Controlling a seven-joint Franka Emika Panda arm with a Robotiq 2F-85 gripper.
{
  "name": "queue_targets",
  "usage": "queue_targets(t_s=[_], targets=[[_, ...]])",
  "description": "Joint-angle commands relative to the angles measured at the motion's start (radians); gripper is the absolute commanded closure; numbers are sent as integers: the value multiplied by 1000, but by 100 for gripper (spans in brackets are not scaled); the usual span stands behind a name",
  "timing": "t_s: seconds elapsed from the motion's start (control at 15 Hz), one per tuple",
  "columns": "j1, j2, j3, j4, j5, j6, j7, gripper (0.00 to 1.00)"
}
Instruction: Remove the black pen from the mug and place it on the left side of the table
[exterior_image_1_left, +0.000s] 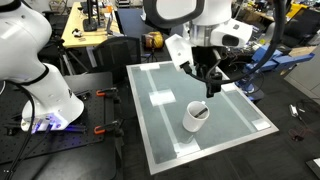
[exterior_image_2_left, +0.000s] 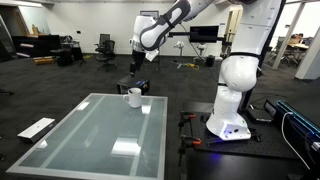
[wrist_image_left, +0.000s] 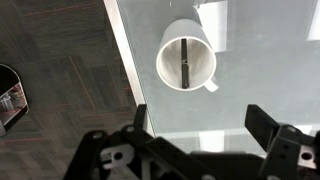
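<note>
My fingers will lower, narrowing around the black pen's top.
The white mug (wrist_image_left: 186, 56) stands on the pale glass table (wrist_image_left: 260, 90) near its edge, with the black pen (wrist_image_left: 185, 62) lying inside it. The mug also shows in both exterior views (exterior_image_1_left: 194, 117) (exterior_image_2_left: 134, 97), and the pen's tip shows at its mouth (exterior_image_1_left: 201, 113). My gripper (wrist_image_left: 200, 125) is open and empty, hovering above the table a little away from the mug. It hangs above the mug in both exterior views (exterior_image_1_left: 212, 80) (exterior_image_2_left: 135, 68).
Dark carpet floor (wrist_image_left: 60, 90) lies beyond the table edge close to the mug. White reflections of ceiling lights show on the table. A white robot base (exterior_image_2_left: 230, 110) stands beside the table. Desks and chairs stand in the background.
</note>
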Motion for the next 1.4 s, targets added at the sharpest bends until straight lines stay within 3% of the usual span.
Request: queue_targets(t_s=[0.0,0.4,0.93,1.33], targets=[[0,12,-4,1,-1,3,0,0],[-2,27,-6,1,-1,9,0,0],[25,83,5,-33,156,42,-133,0],[16,132,10,-17,185,63,-162,2]])
